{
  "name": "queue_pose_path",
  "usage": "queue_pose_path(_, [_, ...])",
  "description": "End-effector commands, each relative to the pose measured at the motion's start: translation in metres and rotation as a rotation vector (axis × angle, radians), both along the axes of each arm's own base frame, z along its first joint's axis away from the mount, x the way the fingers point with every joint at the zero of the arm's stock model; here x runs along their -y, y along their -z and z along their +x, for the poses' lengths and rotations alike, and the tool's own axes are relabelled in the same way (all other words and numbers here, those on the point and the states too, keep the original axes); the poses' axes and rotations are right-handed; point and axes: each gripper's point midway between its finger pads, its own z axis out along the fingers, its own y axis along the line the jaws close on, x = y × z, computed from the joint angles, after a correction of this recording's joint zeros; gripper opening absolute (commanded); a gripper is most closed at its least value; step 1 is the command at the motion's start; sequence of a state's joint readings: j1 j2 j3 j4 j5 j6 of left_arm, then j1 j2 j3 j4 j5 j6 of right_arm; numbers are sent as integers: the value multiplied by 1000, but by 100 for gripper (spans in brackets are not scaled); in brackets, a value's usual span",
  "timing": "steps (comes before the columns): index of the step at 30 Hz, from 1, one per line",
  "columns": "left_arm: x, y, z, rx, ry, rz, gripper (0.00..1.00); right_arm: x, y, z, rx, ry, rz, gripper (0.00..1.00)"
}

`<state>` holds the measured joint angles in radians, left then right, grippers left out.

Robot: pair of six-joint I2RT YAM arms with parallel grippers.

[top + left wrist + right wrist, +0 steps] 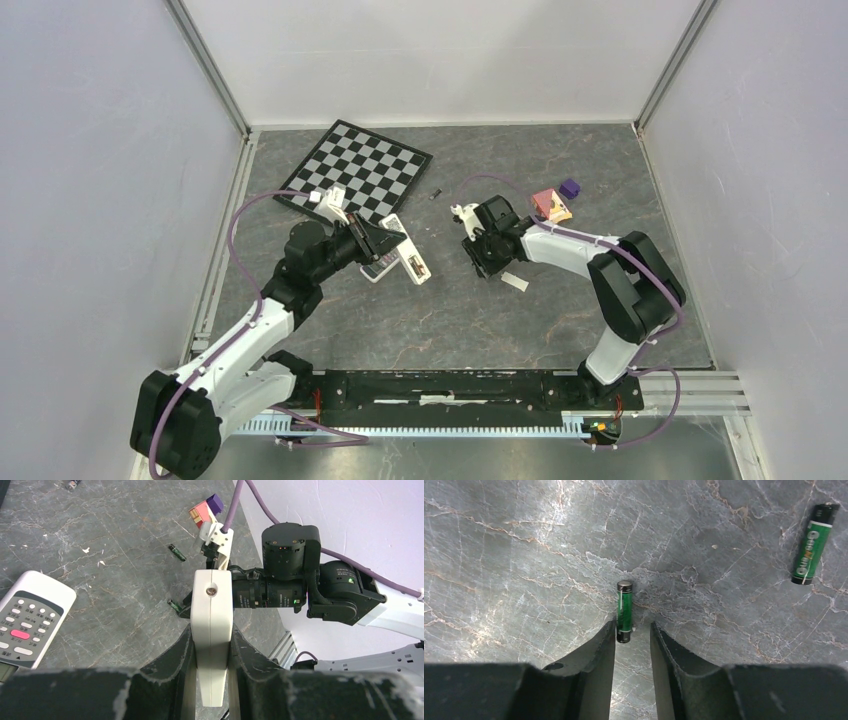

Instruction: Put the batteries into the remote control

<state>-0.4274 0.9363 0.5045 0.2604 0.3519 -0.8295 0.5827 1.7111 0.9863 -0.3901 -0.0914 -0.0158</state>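
My right gripper stays low next and draws its fingers together across the near end of the green battery (624, 634), since that end already lies between its open fingers.
My left gripper (212, 636) is shut on a white remote control (212, 615), held on edge above the table; it also shows in the top view (412, 262). My right gripper (633, 628) is open and low over the table, its tips either side of the near end of a green battery (624, 611) that lies flat against the left finger (605, 645). A second green battery (814, 544) lies to the upper right. In the left wrist view two batteries (176, 552) (175, 606) lie by the right gripper (480, 262).
A second remote with buttons (30, 620) lies left of the held one. A chessboard (355, 170) lies at the back left. Another small battery (436, 191) lies beside it. Pink and purple blocks (555, 200) sit at the back right. A small white piece (514, 282) lies near the right arm.
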Motion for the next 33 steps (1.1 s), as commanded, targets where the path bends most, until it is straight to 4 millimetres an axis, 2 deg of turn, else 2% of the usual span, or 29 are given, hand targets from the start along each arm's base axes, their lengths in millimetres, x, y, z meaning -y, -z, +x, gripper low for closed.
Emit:
queue_pose_path(1, [1, -27, 4, 94, 23, -3, 2, 2, 7, 9, 24, 15, -60, 35])
queue_pose_path(7, [-1, -26, 4, 90, 19, 0, 2, 0, 8, 8, 39, 6, -67, 14])
queue_pose_path(15, [-1, -26, 6, 88, 15, -8, 2, -7, 5, 15, 66, -20, -43, 16])
queue_pose_path(18, [-1, -27, 8, 91, 14, -11, 2, -11, 2, 18, 85, -24, -26, 8])
queue_pose_path(20, [0, -28, 9, 90, 11, -13, 2, -15, -7, 19, 112, -23, 7, 3])
queue_pose_path(23, [-1, -30, 11, 90, 3, -19, 2, -24, -33, 18, 167, -38, 96, 1])
queue_pose_path(25, [-2, -29, 12, 91, -7, -21, 2, -35, -57, 13, 215, -73, 197, 0])
queue_pose_path(30, [-8, -26, 17, 87, -54, -17, 2, -67, -128, -19, 376, -262, 536, 0])
queue_pose_path(33, [-17, -25, 22, 85, -112, 12, 2, -81, -162, -43, 438, -397, 684, 0])
